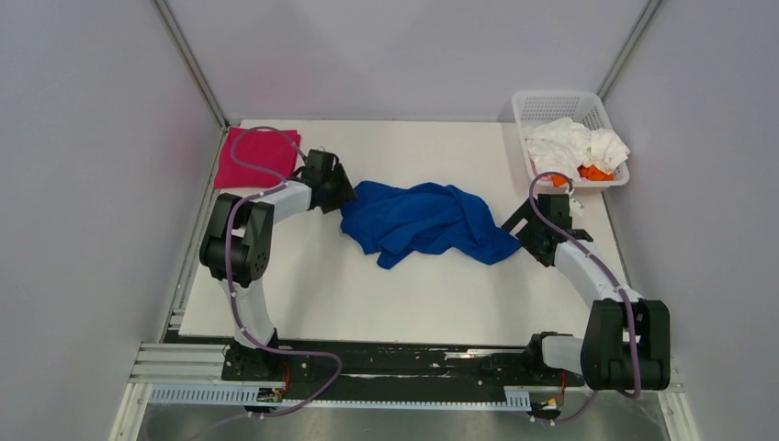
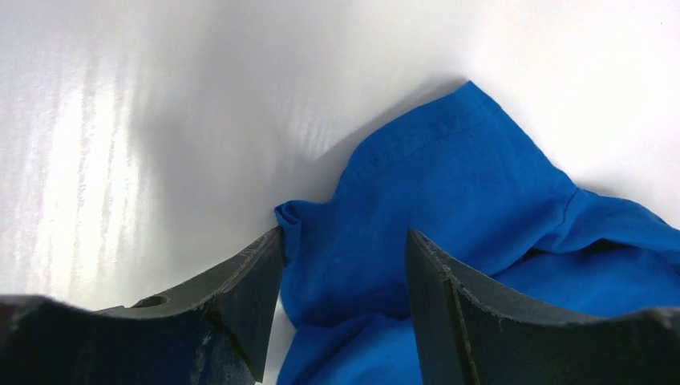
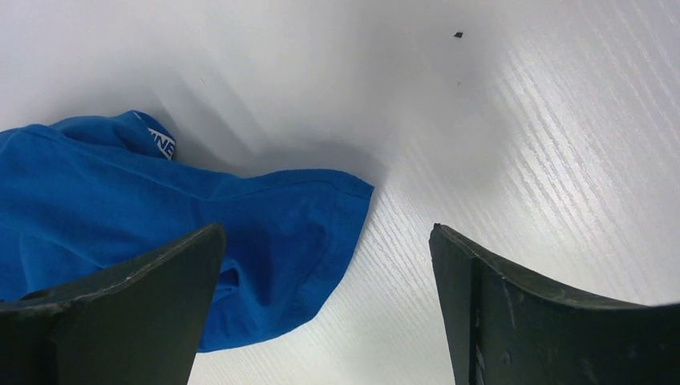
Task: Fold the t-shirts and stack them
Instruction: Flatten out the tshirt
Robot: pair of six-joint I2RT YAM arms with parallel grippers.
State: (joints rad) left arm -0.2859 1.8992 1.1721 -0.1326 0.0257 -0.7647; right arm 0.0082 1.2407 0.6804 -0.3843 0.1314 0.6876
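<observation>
The blue shirt's hemmed corner [image 1: 514,241] [image 3: 343,200] is between the wide-open fingers of my right gripper, so I will lower the gripper onto that corner and close both fingers on the cloth.
The royal blue t-shirt [image 1: 423,220] lies crumpled in the middle of the white table. My left gripper [image 1: 344,197] is at its left edge. In the left wrist view the gripper [image 2: 345,237] is open, with the blue cloth [image 2: 449,176] lying between the fingers. My right gripper [image 1: 516,230] is at the shirt's right end. In the right wrist view the gripper [image 3: 327,228] is wide open over a hemmed corner of the blue shirt [image 3: 265,216], which lies by the left finger. A magenta-pink t-shirt [image 1: 257,156] lies folded at the back left. White t-shirts [image 1: 574,142] and an orange one [image 1: 595,172] are in the basket.
The white lattice basket [image 1: 551,99] stands at the back right corner, just behind my right gripper. Grey walls close in both sides and the back. The table's front edge runs along the black rail [image 1: 404,354] that carries the arm bases.
</observation>
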